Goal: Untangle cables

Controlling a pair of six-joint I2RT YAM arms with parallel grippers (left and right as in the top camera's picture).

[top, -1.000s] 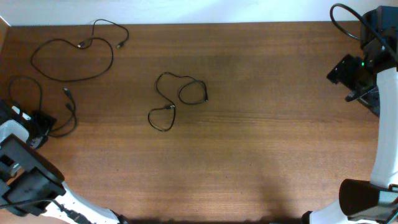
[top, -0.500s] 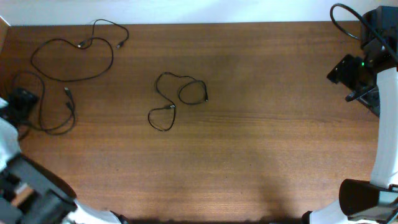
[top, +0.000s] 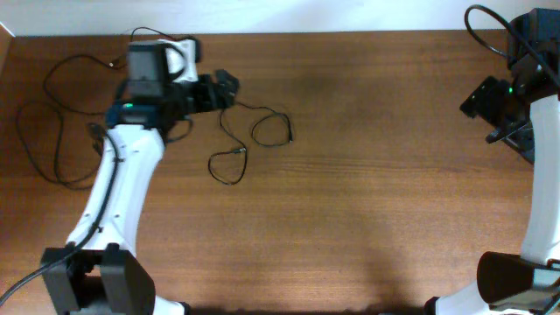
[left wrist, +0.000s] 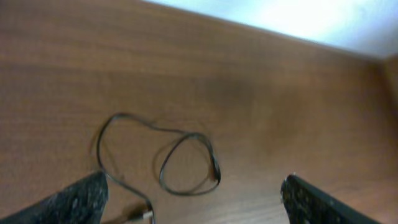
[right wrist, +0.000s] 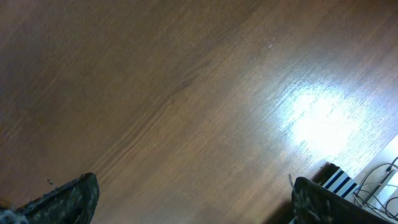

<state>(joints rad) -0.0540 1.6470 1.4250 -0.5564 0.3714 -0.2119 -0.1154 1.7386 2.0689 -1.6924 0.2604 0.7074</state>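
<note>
Below my left gripper and to its right in the overhead view lies the cable's small loop: next I move across and down there, since bare wood surrounds it.
A thin black cable lies in loose loops at the table's middle, with a plug end at its lower loop. It also shows in the left wrist view, just ahead of the fingers. My left gripper is open and empty, hovering at that cable's upper left end; in its wrist view nothing lies between the jaws. Two more black cables lie at the far left: a big loop and a lower loop, partly hidden under my left arm. My right gripper is open and empty at the far right.
The wooden table ends at a pale wall along the back. The right arm's base and thick cabling sit at the right edge. A striped object and wires show past the table edge in the right wrist view.
My left arm has swung from the table's left edge up and right, over the left cables, to the middle cable. The lower left loop has shifted a little. The right arm has not moved.
</note>
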